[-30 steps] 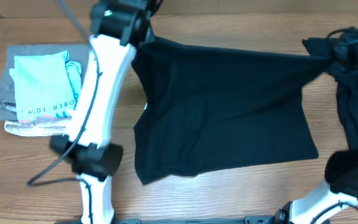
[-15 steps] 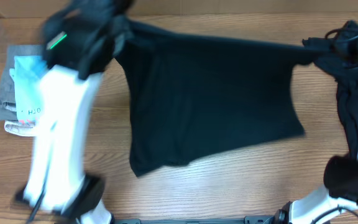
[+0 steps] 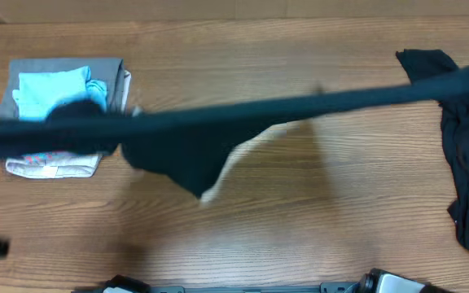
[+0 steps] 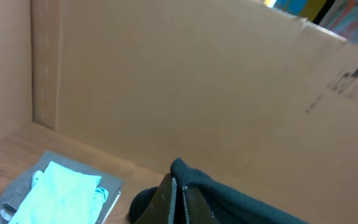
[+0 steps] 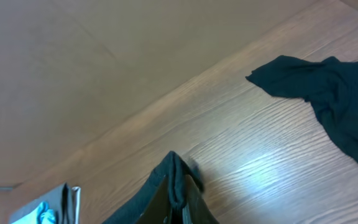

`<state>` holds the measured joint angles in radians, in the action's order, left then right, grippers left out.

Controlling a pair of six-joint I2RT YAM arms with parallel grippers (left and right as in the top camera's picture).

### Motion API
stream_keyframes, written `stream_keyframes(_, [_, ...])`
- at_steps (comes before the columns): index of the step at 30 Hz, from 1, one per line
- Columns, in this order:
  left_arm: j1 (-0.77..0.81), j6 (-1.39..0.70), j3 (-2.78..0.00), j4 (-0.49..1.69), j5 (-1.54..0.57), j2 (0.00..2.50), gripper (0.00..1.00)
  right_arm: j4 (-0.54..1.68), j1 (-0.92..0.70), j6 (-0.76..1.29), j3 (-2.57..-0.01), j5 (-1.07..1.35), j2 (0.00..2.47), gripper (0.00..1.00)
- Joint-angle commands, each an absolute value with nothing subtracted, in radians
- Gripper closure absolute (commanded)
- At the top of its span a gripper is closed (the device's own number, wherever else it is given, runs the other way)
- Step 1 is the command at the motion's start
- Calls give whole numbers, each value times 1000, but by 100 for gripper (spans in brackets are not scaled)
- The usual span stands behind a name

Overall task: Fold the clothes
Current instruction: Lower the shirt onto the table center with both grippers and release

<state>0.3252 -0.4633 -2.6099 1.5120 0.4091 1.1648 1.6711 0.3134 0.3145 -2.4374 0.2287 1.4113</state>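
Observation:
The right gripper takes the bunched fold down and outward onto the wood beside the crumpled black garment next and releases it, since the table there lies bare.
A black shirt (image 3: pixel 177 142) is lifted off the wooden table (image 3: pixel 316 220) and stretched in the air as a blurred band across the whole overhead view, with a loose part hanging down in the middle. My left gripper (image 4: pixel 179 183) is shut on one end of the shirt (image 4: pixel 241 202). My right gripper (image 5: pixel 178 180) is shut on a bunched fold of the shirt (image 5: pixel 148 199) at its other end. Both grippers are high above the table. Neither gripper can be made out in the overhead view.
A stack of folded clothes (image 3: pixel 59 106) with a light blue piece on top lies at the far left, also in the left wrist view (image 4: pixel 61 193). Another black garment (image 3: pixel 466 163) lies crumpled at the right edge. A cardboard wall (image 4: pixel 197 81) stands behind the table.
The shirt lay spread on the table with both arms at its far corners. It has since been pulled left and lifted clear of the table, stretched taut, and the arms have left the overhead view.

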Motion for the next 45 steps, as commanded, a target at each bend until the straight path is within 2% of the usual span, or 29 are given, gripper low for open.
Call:
stream_keyframes(1, [301,-446,-2616,1516,505,1087,96,1673,336,343,-2437,109,1372,96])
stream_keyframes(9, [301,-572,-2610,1638,550,1017,96,1694,336,347,-2436,50,1254,96])
stream_keyframes(18, [301,-655,-2394,1662,559,1189,96,1694,336,353,-2305,49,1330,96])
stream_keyframes(25, [300,-682,-2202,1557,543,1530,96,1623,336,352,-2121,35,1579,96])
stream_keyframes(30, [281,-676,-2136,1398,511,1833,96,1439,329,344,-2039,35,1806,96])
stream_keyframes(34, [245,-611,-2135,1229,408,2079,96,1254,312,333,-2003,35,2015,96])
stream_keyframes(35, [237,-593,-2135,1187,396,2127,93,1199,306,329,-2003,39,2070,93])
stream_keyframes(36, [228,-572,-2135,1130,391,2185,88,1147,299,325,-2003,42,2115,85])
stream_keyframes(37, [221,-553,-2135,1087,391,2224,78,1093,293,316,-2003,47,2158,70])
stream_keyframes(38, [214,-521,-2135,1034,390,2265,60,1031,286,305,-2003,61,2201,45])
stream_keyframes(39, [209,-483,-2135,989,386,2294,33,973,278,294,-2003,78,2237,25])
stream_keyframes(40, [203,-429,-2136,939,382,2321,18,919,271,268,-2003,99,2267,3])
stream_keyframes(41, [197,-368,-2136,883,384,2336,5,860,261,221,-2003,109,2286,0])
stream_keyframes(45, [178,-345,-2201,880,369,2293,1,830,257,205,-2046,107,2255,0])
